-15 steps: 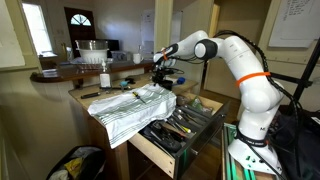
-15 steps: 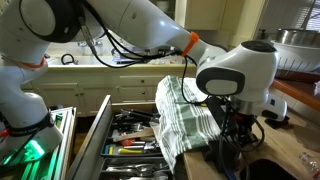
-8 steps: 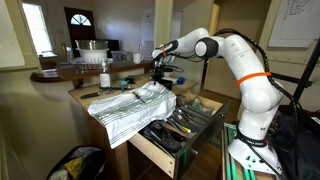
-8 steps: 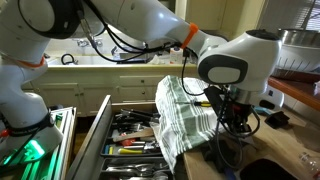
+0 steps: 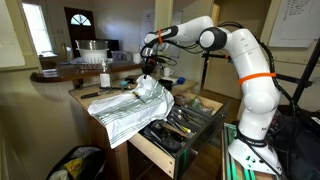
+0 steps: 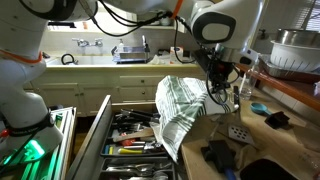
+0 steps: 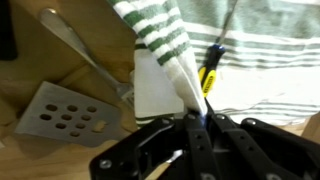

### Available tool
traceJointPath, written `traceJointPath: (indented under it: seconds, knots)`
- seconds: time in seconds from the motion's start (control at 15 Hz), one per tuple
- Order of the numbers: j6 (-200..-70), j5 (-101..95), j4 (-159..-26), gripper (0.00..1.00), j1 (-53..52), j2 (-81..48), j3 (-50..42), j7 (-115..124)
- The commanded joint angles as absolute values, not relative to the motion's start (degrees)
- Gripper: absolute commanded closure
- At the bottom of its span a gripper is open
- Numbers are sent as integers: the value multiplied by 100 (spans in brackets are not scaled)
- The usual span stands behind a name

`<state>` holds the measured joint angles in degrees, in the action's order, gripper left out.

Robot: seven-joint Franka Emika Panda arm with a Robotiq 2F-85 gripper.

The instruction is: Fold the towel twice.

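My gripper moves away from the slotted spatula and down over the spread part of the towel [image 5: 128, 108] next, since its held edge hangs above the table.
The towel [image 5: 128, 108] is white with green stripes and lies wrinkled over the wooden table, hanging over its front edge in both exterior views [image 6: 178, 108]. My gripper [image 5: 148, 68] is shut on one edge of the towel and holds it pulled up above the table; it also shows in an exterior view [image 6: 215, 78]. In the wrist view a rolled striped strip of towel [image 7: 165, 45] runs down into the closed fingers [image 7: 192, 118].
An open drawer of tools [image 5: 180, 125] juts out below the table [image 6: 135, 135]. A slotted metal spatula [image 7: 68, 118] and a yellow-black screwdriver [image 7: 212, 65] lie on the table [image 7: 30, 80]. Black items [image 6: 222, 155] lie near its corner. A bottle [image 5: 104, 78] stands behind.
My gripper has risen and moved across the table, pulling the held towel edge up and along with it.
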<state>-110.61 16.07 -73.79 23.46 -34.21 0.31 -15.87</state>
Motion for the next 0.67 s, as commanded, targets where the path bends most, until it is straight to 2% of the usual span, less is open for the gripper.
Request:
traceJointPath:
  seconds: [0.0, 0.47, 0.53, 0.6]
  knots:
    - [-10483, 1911, -7464, 98, 2066, -3228, 139, -1531]
    - [-10026, 2253, -7600, 98, 1517, -3371, 376, -1593]
    - [-10114, 2259, -7660, 90, 1448, -3401, 399, -1664]
    - [-10139, 2188, -7706, 67, 1358, -3439, 399, -1685]
